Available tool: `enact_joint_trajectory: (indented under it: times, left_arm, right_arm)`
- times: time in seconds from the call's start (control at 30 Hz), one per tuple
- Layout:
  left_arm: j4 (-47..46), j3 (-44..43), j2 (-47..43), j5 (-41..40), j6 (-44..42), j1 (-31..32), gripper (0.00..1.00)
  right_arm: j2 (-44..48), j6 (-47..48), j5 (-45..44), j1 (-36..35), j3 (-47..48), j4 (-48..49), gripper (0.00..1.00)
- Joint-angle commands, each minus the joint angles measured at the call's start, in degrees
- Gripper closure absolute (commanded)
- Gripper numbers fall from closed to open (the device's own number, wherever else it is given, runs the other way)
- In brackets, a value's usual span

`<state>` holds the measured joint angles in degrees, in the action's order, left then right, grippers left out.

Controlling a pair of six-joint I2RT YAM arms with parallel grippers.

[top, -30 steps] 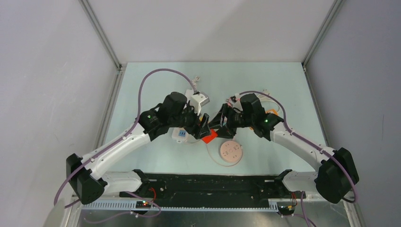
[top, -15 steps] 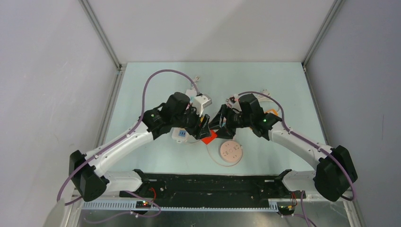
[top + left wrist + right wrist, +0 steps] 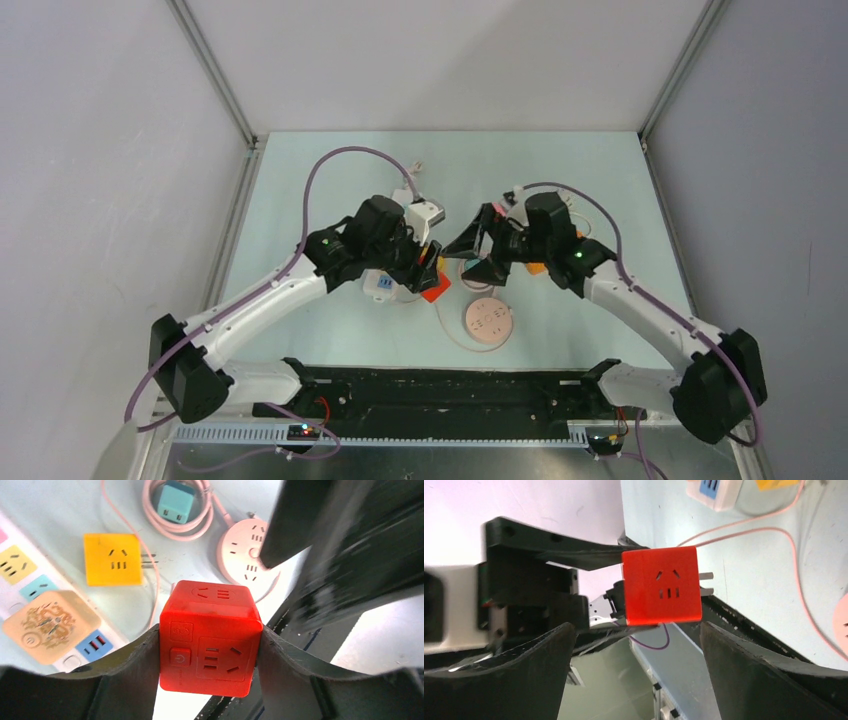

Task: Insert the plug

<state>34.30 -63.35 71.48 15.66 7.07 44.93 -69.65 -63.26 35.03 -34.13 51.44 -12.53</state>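
My left gripper moves outward next, turns in line with the socket strip and brings the red plug down onto the yellow socket (image 3: 16,565). It releases it there, since that socket stands empty.
A red cube plug (image 3: 210,645) with socket faces and metal prongs (image 3: 706,582) is clamped between the fingers of my left gripper (image 3: 207,632), held above the table. In the top view the cube (image 3: 435,289) sits at the left gripper (image 3: 428,272). My right gripper (image 3: 636,627) is open and empty, its fingers (image 3: 744,675) spread wide, facing the cube from a short distance. In the top view it (image 3: 470,258) is just right of the cube. The white power strip (image 3: 95,645) lies below, with a beige adapter (image 3: 47,625) plugged in.
A round pink socket (image 3: 489,322) with its thin cable lies near the front. A yellow cube plug (image 3: 111,559) and a teal plug (image 3: 173,507) on a coiled pink cable lie on the table. The strip also shows in the top view (image 3: 384,285).
My right gripper has drawn back to the right, away from the red cube, and stands wide open. My left gripper still holds the cube, shifted slightly left.
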Motion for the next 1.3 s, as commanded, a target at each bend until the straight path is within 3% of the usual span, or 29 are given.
enact_joint_trajectory:
  times: [0.0, 0.13, 0.37, 0.63, 0.9, 1.27]
  left_arm:
    - [0.11, -3.07, -0.84, -5.43, 0.84, -2.16, 1.00]
    - [0.08, -5.75, 0.85, -9.49, 2.90, -5.02, 1.00]
    - [1.20, -15.00, 10.97, -17.26, 6.25, -9.87, 1.00]
    - [4.78, -22.49, 24.78, -23.18, 7.01, -14.97, 1.00]
    - [6.40, -27.04, 32.37, -20.44, 4.55, -19.40, 1.00]
    - [6.48, -30.63, 37.13, -16.20, 6.24, -19.61, 1.00]
  right_arm:
    - [6.12, 3.99, -2.33, 3.85, 2.47, -1.43, 0.01]
    - [8.93, 5.96, -1.76, 8.03, 0.26, -3.14, 0.03]
    - [13.14, 16.20, -8.82, 9.44, -1.37, -11.27, 0.19]
    - [18.21, 22.74, -15.79, 9.66, -4.09, -16.42, 0.21]
    - [19.09, 25.61, -18.03, 10.84, -6.18, -19.93, 0.21]
    - [18.56, 25.86, -13.86, 12.91, -10.02, -17.66, 0.21]
